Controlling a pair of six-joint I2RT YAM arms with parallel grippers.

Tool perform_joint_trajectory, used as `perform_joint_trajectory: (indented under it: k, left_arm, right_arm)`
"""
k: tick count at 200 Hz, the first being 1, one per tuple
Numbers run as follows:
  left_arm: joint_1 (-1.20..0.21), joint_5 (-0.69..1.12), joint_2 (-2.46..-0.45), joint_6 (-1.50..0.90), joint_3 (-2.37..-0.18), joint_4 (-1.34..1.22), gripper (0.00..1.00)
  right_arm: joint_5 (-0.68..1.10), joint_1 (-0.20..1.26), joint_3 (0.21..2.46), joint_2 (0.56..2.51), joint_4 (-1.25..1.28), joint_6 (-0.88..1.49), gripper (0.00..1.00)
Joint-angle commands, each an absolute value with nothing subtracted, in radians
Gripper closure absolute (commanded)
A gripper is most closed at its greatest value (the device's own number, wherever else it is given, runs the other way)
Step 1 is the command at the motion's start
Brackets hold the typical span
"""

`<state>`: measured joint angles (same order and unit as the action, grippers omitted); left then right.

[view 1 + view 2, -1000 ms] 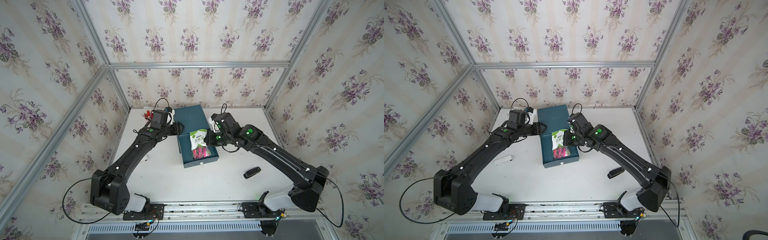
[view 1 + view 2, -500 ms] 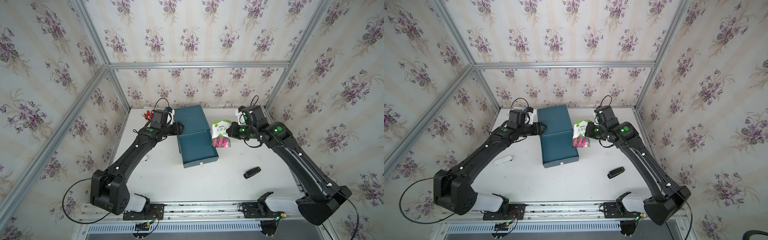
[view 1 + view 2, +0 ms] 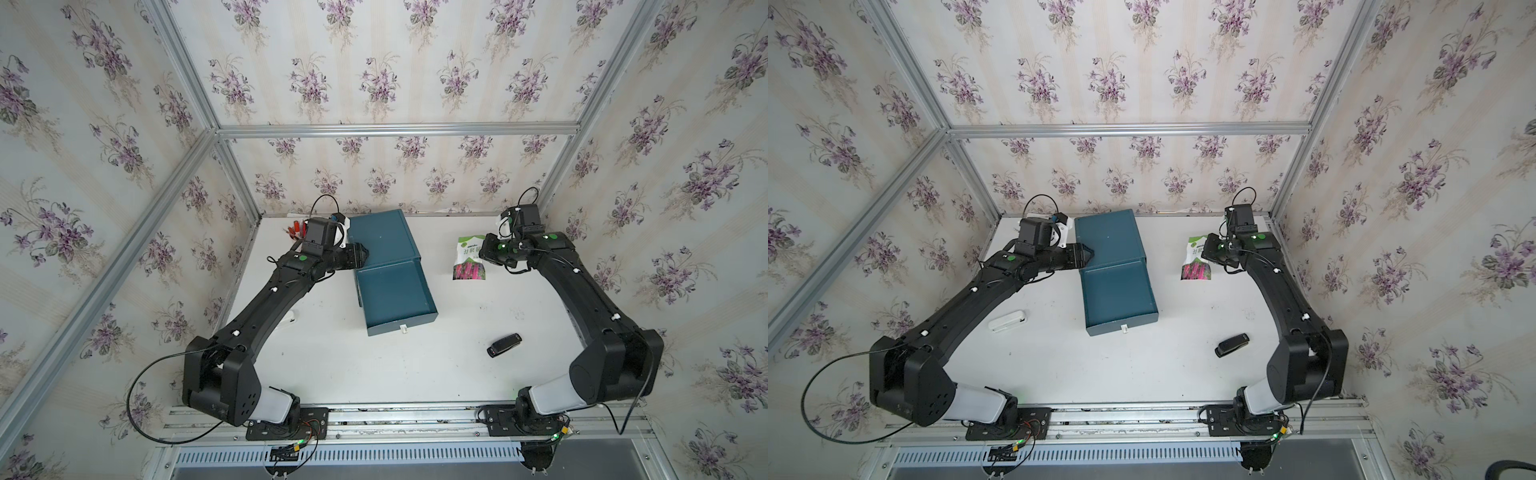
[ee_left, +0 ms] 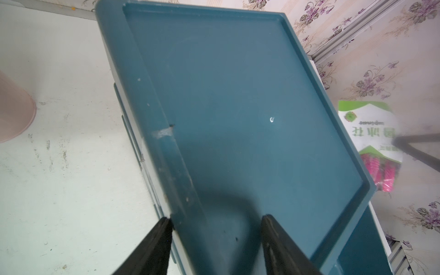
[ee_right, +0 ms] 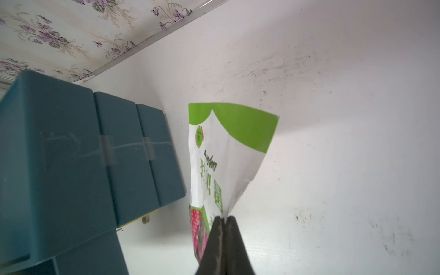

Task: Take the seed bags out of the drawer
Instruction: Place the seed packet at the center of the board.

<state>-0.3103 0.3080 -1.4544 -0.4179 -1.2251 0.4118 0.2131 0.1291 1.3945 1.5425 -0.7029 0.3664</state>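
The tabletop (image 5: 288, 120) beside the cabinet is bare below, so next I should lower my right gripper until the hanging seed bag rests there and let go of the bag's edge.
The teal cabinet (image 3: 382, 239) stands at the back middle of the table, its drawer (image 3: 392, 297) pulled out toward the front, with only its bare floor showing. A seed bag (image 3: 468, 257), white and green with pink-red flowers, hangs to the right of the cabinet, just above the table. My right gripper (image 3: 481, 254) is shut on the bag's edge, and in the right wrist view its fingertips (image 5: 223, 217) pinch the seed bag (image 5: 228, 152). My left gripper (image 4: 215, 219) straddles the cabinet's (image 4: 238, 107) left rim, its fingers open.
A small black gadget (image 3: 503, 345) lies at the front right of the table. A white oblong object (image 3: 1008, 321) lies under my left arm. Red-handled items (image 3: 294, 229) sit in the back left corner. A pink cup (image 4: 12, 107) shows in the left wrist view.
My right arm has lifted the seed bag out of the drawer and carried it right, to the back right of the table. The left arm has stayed on the cabinet.
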Motion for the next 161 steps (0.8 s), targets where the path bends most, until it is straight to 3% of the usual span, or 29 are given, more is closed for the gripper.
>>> perform_joint_trajectory:
  k: [1,86,161]
  left_arm:
    - [-0.310,0.268,-1.470,-0.388,-1.220,0.566,0.38]
    - [-0.311,0.258,-1.474,-0.385,-1.221,0.573,0.38]
    - [-0.311,0.249,-1.476,-0.382,-1.232,0.584,0.38]
  right_arm:
    - [0.228,0.102,1.405,1.625,-0.573,0.330,1.00]
    - [0.215,0.047,1.610,2.027,-0.506,0.251,1.00]
    - [0.138,0.043,1.632,2.156,-0.518,0.232,1.00]
